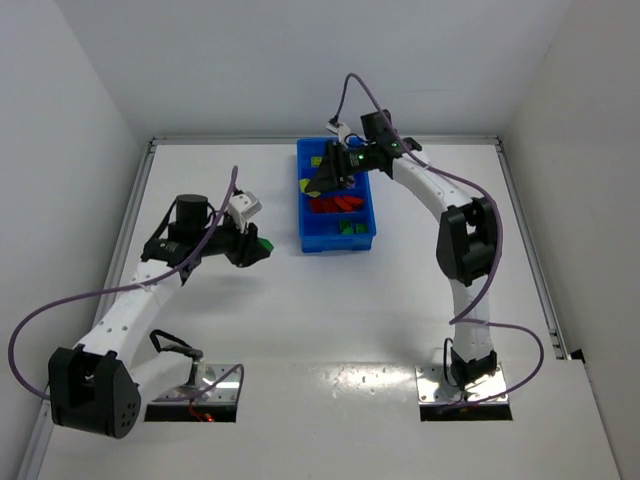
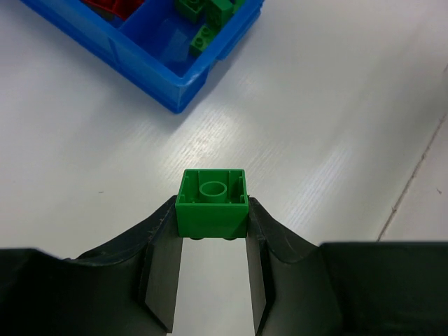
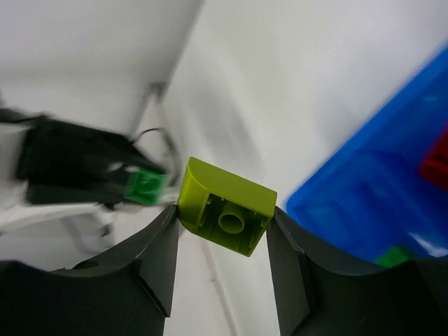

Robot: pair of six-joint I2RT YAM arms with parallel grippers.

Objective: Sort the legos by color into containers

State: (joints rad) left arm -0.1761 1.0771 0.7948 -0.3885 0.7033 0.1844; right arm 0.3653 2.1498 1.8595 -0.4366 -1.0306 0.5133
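I will next swing my right gripper outward and turn it upright to release over the tray's far section [image 1: 314, 152], as that place, holding a yellow-green lego, lies outward of it.
My left gripper [image 2: 212, 208] is shut on a green lego [image 2: 212, 213] and holds it above the table, left of the blue tray's near end [image 2: 162, 82]. In the top view this gripper [image 1: 258, 246] is level with the tray's front wall [image 1: 338, 243]. My right gripper [image 3: 222, 213] is shut on a yellow-green lego [image 3: 225, 203], tilted, and hovers over the far half of the tray [image 1: 322, 182]. Red legos [image 1: 335, 205] lie in a middle compartment. Green legos [image 1: 350, 227] lie in the nearest one.
The tray's left wall [image 3: 378, 196] shows beside my right fingers. Green legos [image 2: 203, 14] show in the tray's near compartment. White walls close the table at the left, back and right, with a raised rail [image 1: 130, 215] along the left side.
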